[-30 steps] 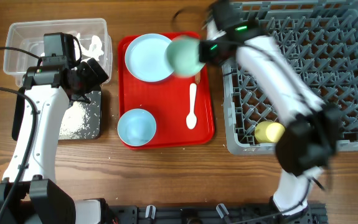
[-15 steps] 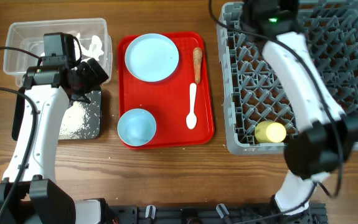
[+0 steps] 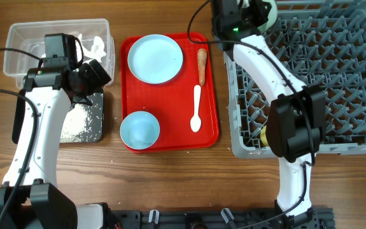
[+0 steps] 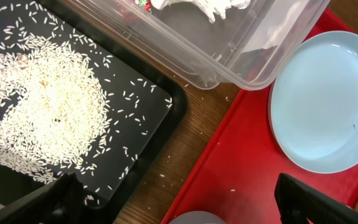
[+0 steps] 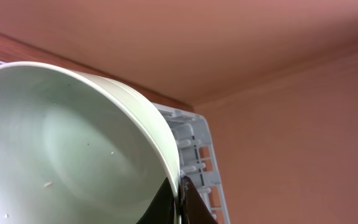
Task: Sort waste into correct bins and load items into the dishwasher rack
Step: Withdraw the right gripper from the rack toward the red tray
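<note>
The pale green bowl is hanging over the far edge of the dishwasher rack, so the robot's right gripper will next go down, back and toward the red tray to bring the bowl onto the rack's wires.
My right gripper (image 3: 251,14) is shut on the rim of the pale green bowl (image 3: 267,10), held on edge above the far left corner of the grey dishwasher rack (image 3: 335,76). In the right wrist view the fingers (image 5: 179,200) pinch the bowl's (image 5: 73,149) rim. A yellow cup (image 3: 276,135) lies in the rack's near left corner. The pale blue plate (image 3: 155,58), pale blue bowl (image 3: 139,129), white spoon (image 3: 196,108) and carrot stick (image 3: 202,63) lie on the red tray (image 3: 214,130). My left gripper (image 3: 95,74) is open and empty (image 4: 185,205) over the black tray (image 4: 147,106).
The clear tub (image 3: 55,44) at the far left holds white scraps (image 3: 97,44). The black tray (image 3: 97,130) in front of it holds rice grains (image 3: 77,117). A few grains lie on the wood between the black tray and the red tray (image 4: 228,162).
My right arm carried the green bowl from above the red tray to the rack's far left corner, uncovering the carrot stick. The left arm has not moved.
</note>
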Tool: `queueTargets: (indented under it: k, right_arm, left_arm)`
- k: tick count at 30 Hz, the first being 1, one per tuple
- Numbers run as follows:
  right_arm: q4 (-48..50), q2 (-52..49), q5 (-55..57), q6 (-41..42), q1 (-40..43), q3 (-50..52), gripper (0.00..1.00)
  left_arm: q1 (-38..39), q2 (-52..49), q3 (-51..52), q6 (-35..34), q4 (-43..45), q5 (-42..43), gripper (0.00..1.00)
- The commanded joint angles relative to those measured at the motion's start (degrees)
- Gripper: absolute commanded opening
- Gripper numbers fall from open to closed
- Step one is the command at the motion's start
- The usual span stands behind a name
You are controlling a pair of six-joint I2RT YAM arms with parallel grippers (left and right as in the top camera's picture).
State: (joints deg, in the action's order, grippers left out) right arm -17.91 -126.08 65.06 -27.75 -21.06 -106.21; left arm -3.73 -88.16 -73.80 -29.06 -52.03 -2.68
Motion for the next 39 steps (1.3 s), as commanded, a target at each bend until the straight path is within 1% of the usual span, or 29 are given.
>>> queueTargets:
  k: [1,6,10,14,17,25,26,27,30,32,35,39]
  right_arm:
    - [0.17,-1.88,1.79,-0.76,0.55,0.15,0.04]
    - [0.33,-1.97,7.02,-0.72,0.92,0.15,0.04]
    - [-0.57,-1.99,7.08,-0.55,0.83,0.61,0.04]
    - [-2.73,-1.99,4.26,1.11,0.61,2.23,0.05]
    - [-2.67,-1.99,4.31,1.14,0.33,4.37,0.04]
    - [-2.27,-1.97,4.28,0.96,-2.6,4.46,0.05]
    - [-2.27,-1.97,4.31,0.74,-3.21,4.46,0.09]
    - [-2.27,-1.97,4.31,0.76,-3.82,4.46,0.26]
    - [-2.27,-1.97,4.33,0.76,-5.09,4.46,0.53]
    - [-2.25,-1.97,4.33,0.72,-6.01,4.46,0.62]
    - [-2.27,-1.97,4.33,0.76,-6.93,4.46,0.68]
    - [-2.27,-1.97,4.33,0.74,-8.11,4.46,0.78]
  left_arm:
    - [-0.31,0.39,-0.42,0.07,0.13,0.24,1.0]
    - [-0.31,0.39,-0.42,0.07,0.13,0.24,1.0]
    - [-0.31,0.39,-0.42,0.07,0.13,0.24,1.0]
    - [-0.31,0.39,-0.42,0.07,0.13,0.24,1.0]
    - [-0.31,0.39,-0.42,0.07,0.13,0.24,1.0]
    - [-0.31,0.39,-0.42,0.07,0.13,0.24,1.0]
    - [-0.31,0.39,-0.42,0.07,0.13,0.24,1.0]
    - [-0.31,0.39,-0.42,0.07,0.13,0.24,1.0]
    - [-0.31,0.39,-0.42,0.07,0.13,0.24,1.0]
    - [-0.31,0.39,-0.42,0.07,0.13,0.24,1.0]
    - [-0.31,0.39,-0.42,0.07,0.13,0.24,1.0]
    - [-0.31,0.39,-0.42,0.07,0.13,0.24,1.0]
